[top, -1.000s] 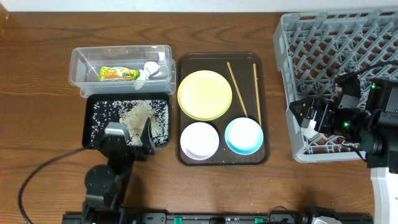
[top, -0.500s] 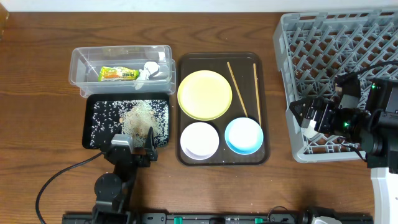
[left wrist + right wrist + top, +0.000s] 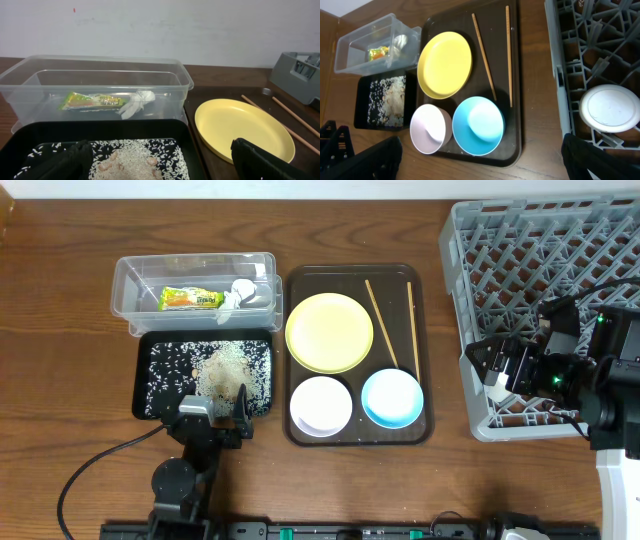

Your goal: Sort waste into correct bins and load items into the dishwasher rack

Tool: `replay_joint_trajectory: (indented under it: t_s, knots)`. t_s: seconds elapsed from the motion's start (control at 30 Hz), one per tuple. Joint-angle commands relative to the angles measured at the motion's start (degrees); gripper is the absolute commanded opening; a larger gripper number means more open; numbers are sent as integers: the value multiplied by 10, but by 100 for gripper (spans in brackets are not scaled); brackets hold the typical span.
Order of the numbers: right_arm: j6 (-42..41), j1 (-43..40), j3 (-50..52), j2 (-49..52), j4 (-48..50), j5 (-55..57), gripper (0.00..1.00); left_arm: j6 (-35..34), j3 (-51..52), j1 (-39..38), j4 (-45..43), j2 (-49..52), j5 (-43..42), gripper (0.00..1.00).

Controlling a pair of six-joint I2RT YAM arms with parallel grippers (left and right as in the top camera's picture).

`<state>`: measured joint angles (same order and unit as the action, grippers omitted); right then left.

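Observation:
My right gripper is next going to move off the rack and down to the blue bowl's rim on the rack side, which stands clear of the white bowl point(image 3: 321, 405).
The clear tub point(image 3: 190, 275) holds the snack wrapper point(image 3: 192, 299) and the white scrap point(image 3: 238, 295); both also show in the left wrist view, wrapper point(image 3: 92, 101) and scrap point(image 3: 134, 103). The black tray point(image 3: 150, 385) holds the rice grains point(image 3: 225, 368). The yellow plate point(image 3: 329, 332), white bowl point(image 3: 321, 405), blue bowl point(image 3: 392, 397) and two chopsticks point(image 3: 381, 323) lie on the brown serving tray. The grey rack point(image 3: 540, 250) stands at the right. My left gripper point(image 3: 215, 408) is open and empty at the black tray's near edge. My right gripper point(image 3: 497, 368) is open and empty over the rack's front left corner.
The brown serving tray point(image 3: 296, 430) sits between the bins and the rack. A white upturned bowl point(image 3: 609, 107) sits on the rack's lattice in the right wrist view. A black cable point(image 3: 90, 465) runs along the table left of my left arm.
My left gripper came down a little at the black tray's near edge, then held still. The right arm has not moved.

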<state>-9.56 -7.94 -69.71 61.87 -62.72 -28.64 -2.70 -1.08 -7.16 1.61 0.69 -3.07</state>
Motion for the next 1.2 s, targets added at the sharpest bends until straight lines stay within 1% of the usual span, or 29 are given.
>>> replay_joint_trajectory:
  t_s: [0.0, 0.2, 0.3, 0.37, 0.43, 0.5, 0.53, 0.57, 0.67, 0.73, 0.77, 0.87, 0.97, 1.03, 1.1, 1.17]
  knots:
    - [9, 7, -5, 0, 1, -1, 99, 10, 9, 3, 21, -4, -5, 90]
    - [3, 7, -5, 0, 4, -3, 99, 10, 9, 3, 21, -4, -5, 90]
    - [-56, 8, -5, 0, 47, -8, 99, 10, 9, 3, 21, -4, -5, 91]
    - [-59, 22, -3, 2, 47, -33, 91, 10, 9, 3, 21, -4, -5, 91]
    - [-47, 56, 6, 4, 35, -23, 86, 10, 9, 3, 21, -4, -5, 90]
    - [-48, 105, 28, 4, 28, 12, 79, 10, 9, 3, 21, -4, -5, 91]
    - [-54, 137, 46, 5, 28, 36, 73, 10, 9, 3, 21, -4, -5, 91]
    - [-66, 164, 64, 6, 29, 61, 68, 10, 9, 3, 21, -4, -5, 91]
    - [-131, 241, 129, 12, 32, 148, 58, 10, 9, 3, 21, -4, -5, 91]
    - [-177, 272, 170, 18, 41, 192, 57, 10, 9, 3, 21, -4, -5, 90]
    - [-188, 281, 187, 21, 50, 203, 55, 10, 9, 3, 21, -4, -5, 91]
    - [-200, 293, 231, 28, 99, 207, 48, 10, 9, 3, 21, -4, -5, 91]
    - [-200, 294, 264, 44, 168, 210, 43, 10, 9, 3, 21, -4, -5, 91]
    - [-221, 294, 279, 62, 203, 229, 36, 10, 9, 3, 21, -4, -5, 91]
    - [-252, 294, 288, 86, 224, 266, 39, 10, 9, 3, 21, -4, -5, 91]
    - [-260, 294, 290, 116, 249, 273, 40, 10, 9, 3, 21, -4, -5, 91]
